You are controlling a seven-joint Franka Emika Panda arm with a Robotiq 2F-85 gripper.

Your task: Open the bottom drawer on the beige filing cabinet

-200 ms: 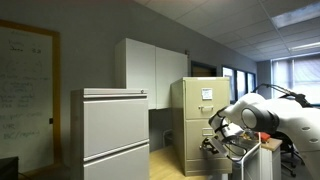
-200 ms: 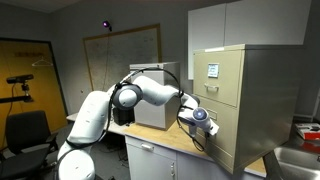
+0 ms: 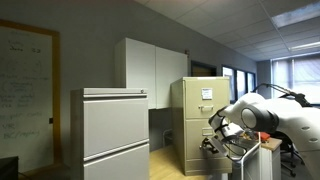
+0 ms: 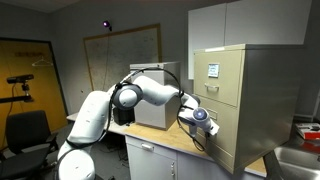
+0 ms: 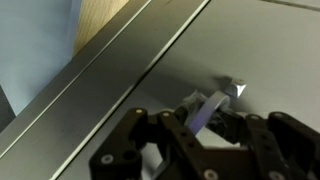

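My gripper pulls the bottom drawer's small silver handle between its fingers back toward my base next, then releases it, since the bottom drawer (image 4: 226, 142) is shut.
The beige filing cabinet (image 3: 200, 110) stands on a wooden counter and shows in both exterior views (image 4: 262, 95), with a white paper sheet (image 4: 213, 70) on its top drawer. My gripper (image 4: 208, 126) is pressed against the front of the bottom drawer (image 4: 226, 142), low on the cabinet (image 3: 196, 154). In the wrist view the two black fingers of my gripper (image 5: 200, 124) sit on either side of the small silver pull handle (image 5: 212, 103) on the plain drawer front (image 5: 270, 50) and look closed on it. The drawer appears flush with the cabinet.
A wider light-grey cabinet (image 3: 110, 135) stands beside the beige one, also seen behind my arm (image 4: 150, 110). White wall cupboards (image 3: 150, 65) hang above. The wooden counter (image 4: 170, 140) carries the cabinet. An office chair (image 4: 28, 135) and a whiteboard (image 3: 25, 90) stand farther off.
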